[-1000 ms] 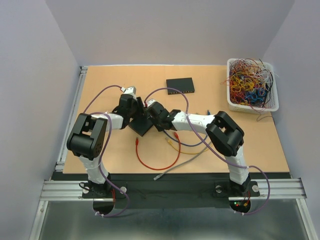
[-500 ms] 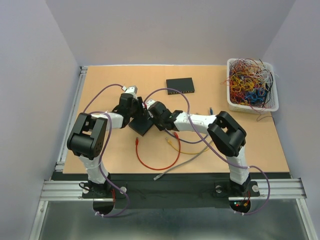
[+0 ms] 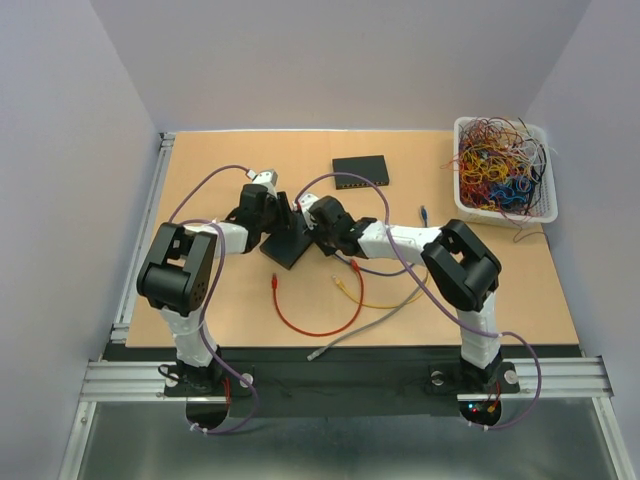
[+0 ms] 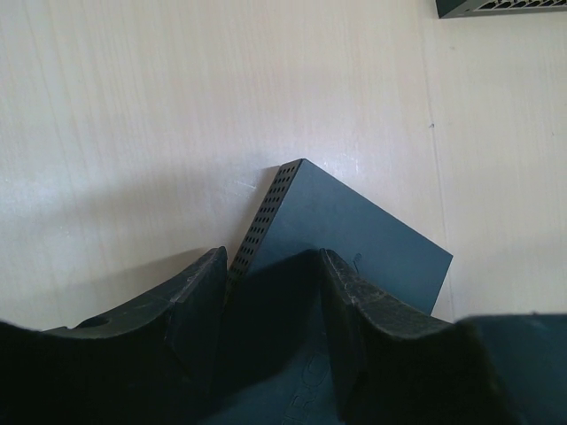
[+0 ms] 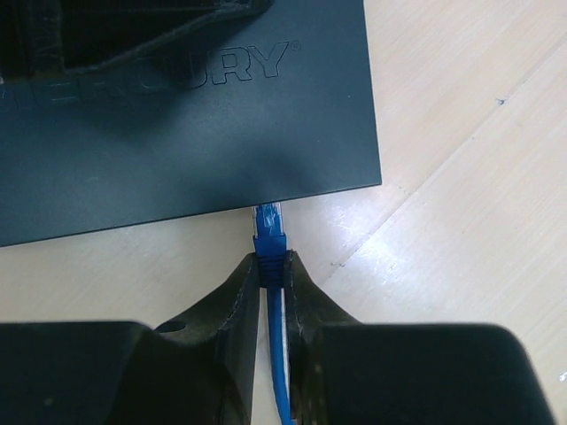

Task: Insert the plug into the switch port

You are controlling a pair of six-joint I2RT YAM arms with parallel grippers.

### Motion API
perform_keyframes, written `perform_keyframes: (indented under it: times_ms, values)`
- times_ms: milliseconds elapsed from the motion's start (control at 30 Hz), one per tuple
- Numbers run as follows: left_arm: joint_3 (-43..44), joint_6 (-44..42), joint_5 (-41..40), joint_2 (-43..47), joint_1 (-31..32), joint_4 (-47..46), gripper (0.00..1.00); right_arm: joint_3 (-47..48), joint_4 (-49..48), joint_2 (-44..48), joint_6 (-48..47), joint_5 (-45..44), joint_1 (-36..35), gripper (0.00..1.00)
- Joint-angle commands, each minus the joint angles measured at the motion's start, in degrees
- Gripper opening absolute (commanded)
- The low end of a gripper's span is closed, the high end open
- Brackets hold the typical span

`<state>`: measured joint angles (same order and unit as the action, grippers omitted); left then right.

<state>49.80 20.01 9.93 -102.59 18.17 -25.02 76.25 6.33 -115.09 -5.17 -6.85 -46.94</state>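
The robot's right gripper should next push the blue plug it holds straight toward the switch's port edge point(image 3: 311, 236) point(image 5: 267, 205) and then let go of it, because part of the plug's clear tip still shows outside.
The black switch point(image 3: 289, 246) lies at an angle on the wooden table between both grippers. In the left wrist view my left gripper point(image 4: 270, 270) straddles one corner of the switch point(image 4: 354, 239), one finger against the vented side, shut on it. My right gripper point(image 5: 271, 266) is shut on the blue plug point(image 5: 269, 237). The plug's clear tip meets the switch's point(image 5: 195, 124) port edge; whether it sits inside a port is hidden. The blue cable runs back between the fingers. From above, the left gripper point(image 3: 268, 214) and right gripper point(image 3: 318, 222) flank the switch.
A second black switch point(image 3: 361, 171) lies farther back. A white basket point(image 3: 503, 170) of tangled cables stands at the far right. Red point(image 3: 312, 328), yellow point(image 3: 352, 292) and grey point(image 3: 368, 326) cables lie near the front edge. A loose blue plug end point(image 3: 423, 214) lies just beyond the right forearm.
My right arm has moved slightly to the right, keeping the plug at the switch's edge. The switch has shifted slightly away and to the right with the left gripper.
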Motion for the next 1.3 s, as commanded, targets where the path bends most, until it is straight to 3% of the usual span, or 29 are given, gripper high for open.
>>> perform_keyframes:
  times_ms: [0, 300, 500, 667, 1033, 1267]
  values:
    - [0.21, -0.15, 6.59, -1.65, 1.34, 5.86, 0.55, 1.53, -15.02, 1.27, -0.11, 1.84, 0.09, 0.01]
    - [0.56, 0.12, 10.28, -3.94, 1.95, 6.12, 0.55, 3.03, -18.28, 0.66, -1.33, 5.0, 0.71, 0.0]
    - [0.82, -0.06, 12.83, -5.78, 4.85, 6.21, 0.55, 2.06, -26.88, 0.31, -1.95, 11.07, 1.32, 0.0]
    - [1.35, 1.52, 14.23, -7.54, 8.63, 5.59, 0.55, 9.7, -30.14, -3.29, -0.37, 15.55, 1.41, 0.0]
    - [1.0, 4.6, 11.97, -6.32, 11.8, 6.29, 0.55, 14.37, -35.51, -5.68, 3.33, 14.33, 1.67, 0.01]
    - [4.94, 4.86, 4.67, -5.96, 10.75, 11.91, 0.57, 1.99, -34.98, 1.6, 1.92, 5.12, 1.76, 0.24]
